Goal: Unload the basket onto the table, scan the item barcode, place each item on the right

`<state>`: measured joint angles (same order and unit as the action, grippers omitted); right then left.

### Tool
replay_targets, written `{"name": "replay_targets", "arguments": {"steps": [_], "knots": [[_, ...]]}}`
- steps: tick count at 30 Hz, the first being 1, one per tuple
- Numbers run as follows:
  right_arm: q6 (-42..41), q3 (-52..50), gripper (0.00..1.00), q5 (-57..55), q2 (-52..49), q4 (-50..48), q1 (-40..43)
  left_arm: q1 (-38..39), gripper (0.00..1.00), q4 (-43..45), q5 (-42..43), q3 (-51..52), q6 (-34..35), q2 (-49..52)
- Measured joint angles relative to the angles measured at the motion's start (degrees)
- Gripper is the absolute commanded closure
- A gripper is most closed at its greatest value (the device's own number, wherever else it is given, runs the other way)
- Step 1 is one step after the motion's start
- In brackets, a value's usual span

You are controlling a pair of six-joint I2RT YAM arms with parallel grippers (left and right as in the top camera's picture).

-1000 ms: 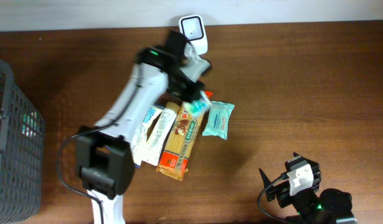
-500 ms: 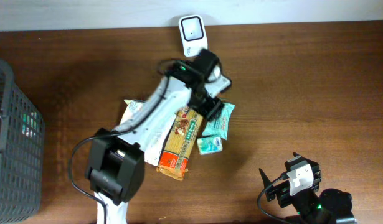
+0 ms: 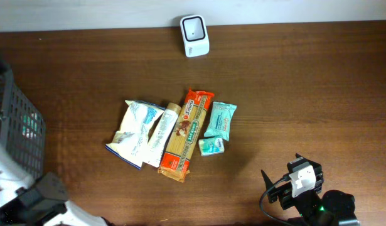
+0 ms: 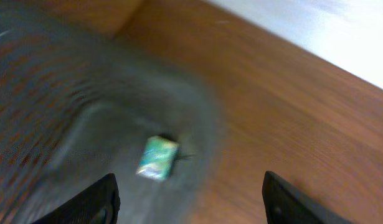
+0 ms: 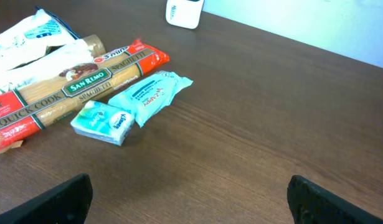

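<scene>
The small green pack [image 4: 158,158] lies on the grey basket's bottom, so my left gripper should next go down and bring its open fingers around it.
The white barcode scanner [image 3: 194,27] stands at the table's far edge. A small teal box [image 3: 211,145] lies flat beside the spaghetti pack [image 3: 185,135] and a teal packet [image 3: 219,119], with no gripper touching it. The right wrist view also shows the box [image 5: 104,121]. My left gripper [image 4: 191,202] is open and empty; its view is motion-blurred, over the grey basket with a small green pack [image 4: 157,158] below. My right gripper [image 5: 194,199] is wide open over bare wood at the front right, well short of the items.
A white and blue bag [image 3: 135,132] and a white pack [image 3: 162,129] lie left of the spaghetti. The grey mesh basket [image 3: 17,144] stands at the left edge. The left arm's base [image 3: 48,194] sits at the front left corner.
The left gripper opened and let go of the small teal box, which now lies by the pile. The left arm swung away from the scanner to the far left. The right arm has not moved.
</scene>
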<state>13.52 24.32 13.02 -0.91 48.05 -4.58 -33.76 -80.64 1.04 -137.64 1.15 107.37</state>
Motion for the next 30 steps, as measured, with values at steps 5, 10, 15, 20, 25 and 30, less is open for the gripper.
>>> {"name": "replay_targets", "arguments": {"steps": [5,10,15,20,25,30], "knots": [[0.0,0.0,0.01,0.0,0.0,0.0,0.0,-13.7,0.3,4.7,2.6,14.4,1.5,-0.5],[0.0,0.0,0.01,0.0,0.0,0.0,0.0,-16.1,0.19,20.1,12.1,35.5,-6.0,0.6],[0.0,0.0,0.01,0.0,0.0,0.0,0.0,-16.1,0.18,27.8,16.5,41.8,-11.2,2.9],[0.0,0.0,0.01,0.0,0.0,0.0,0.0,-16.1,0.22,29.9,18.6,42.1,-15.0,11.5],[0.0,0.0,0.01,0.0,0.0,0.0,0.0,-16.2,0.83,30.6,21.7,41.9,-18.1,17.4],[0.0,0.0,0.01,0.0,0.0,0.0,0.0,-16.3,1.0,28.9,24.3,40.9,-18.3,17.9]]}}
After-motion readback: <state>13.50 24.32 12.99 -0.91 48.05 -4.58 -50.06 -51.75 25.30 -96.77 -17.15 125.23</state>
